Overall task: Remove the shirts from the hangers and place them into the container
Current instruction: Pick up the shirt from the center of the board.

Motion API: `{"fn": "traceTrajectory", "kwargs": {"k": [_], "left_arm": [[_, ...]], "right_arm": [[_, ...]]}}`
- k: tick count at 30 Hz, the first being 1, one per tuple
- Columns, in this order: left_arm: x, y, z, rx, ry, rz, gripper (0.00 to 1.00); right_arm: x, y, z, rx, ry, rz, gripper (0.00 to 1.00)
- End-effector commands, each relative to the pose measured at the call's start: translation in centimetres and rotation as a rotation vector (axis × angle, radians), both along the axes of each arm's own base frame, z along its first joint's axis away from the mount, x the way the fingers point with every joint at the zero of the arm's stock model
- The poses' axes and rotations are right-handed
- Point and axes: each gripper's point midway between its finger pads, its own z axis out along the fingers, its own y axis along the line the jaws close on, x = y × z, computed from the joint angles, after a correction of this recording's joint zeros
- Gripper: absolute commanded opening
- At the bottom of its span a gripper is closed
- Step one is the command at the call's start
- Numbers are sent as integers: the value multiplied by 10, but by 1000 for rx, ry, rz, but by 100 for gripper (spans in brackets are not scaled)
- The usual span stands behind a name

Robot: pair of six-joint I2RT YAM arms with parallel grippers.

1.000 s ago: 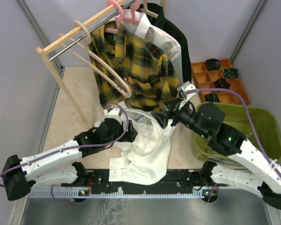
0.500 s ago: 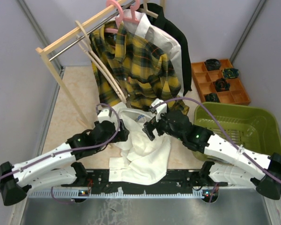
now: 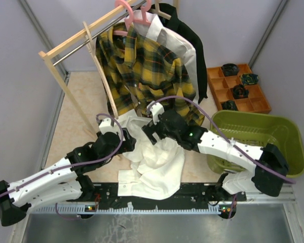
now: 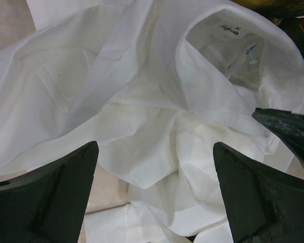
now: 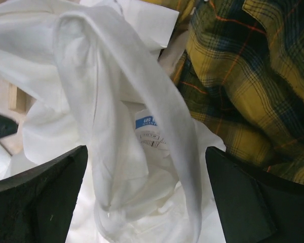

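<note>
Next, my right gripper moves down over the fabric of the white shirt's raised collar (image 3: 146,144) with a finger on either side, since the collar stands below its open fingers.
A crumpled white shirt (image 3: 154,167) lies on the table between the arms, off any hanger. My left gripper (image 3: 125,145) hovers open at its left side, fabric below the jaws (image 4: 154,157) and nothing gripped. My right gripper (image 3: 148,132) stands open over the shirt's collar (image 5: 116,101), which rises between its fingers (image 5: 146,157) ungripped. A yellow-and-green plaid shirt (image 3: 142,71) hangs from the rack, with another white shirt (image 3: 178,43) on a pink hanger (image 3: 125,9) and a black shirt (image 3: 195,48) behind it. A bare beige hanger (image 3: 99,66) hangs left of the plaid. The olive-green container (image 3: 281,134) sits at the right.
The wooden rack with its metal bar (image 3: 66,45) crosses the back left, one leg reaching down near my left arm. An orange compartment tray (image 3: 238,88) with dark items sits behind the container. Grey walls close in both sides.
My right arm swung left from beside the container to over the white shirt's collar, its jaws spreading wider. The left arm shifted slightly. The beige hanger swung edge-on.
</note>
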Motion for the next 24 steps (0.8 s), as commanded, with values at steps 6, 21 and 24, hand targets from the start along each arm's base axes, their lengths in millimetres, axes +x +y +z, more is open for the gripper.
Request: {"fn": "traceTrajectory", "kwargs": {"k": [6,21,24], "left_arm": [[2,-3,9,-6,-16,-14,99],[7,-11,11,-11,-36,-29,99],[6,-9,13,-7,-36,-29,99]], "right_arm": [[9,30,-4,78,277,-47,99],[-30,9,-127,-209,490,-120,99],[-57,6,-166,-290,558,-101,91]]}}
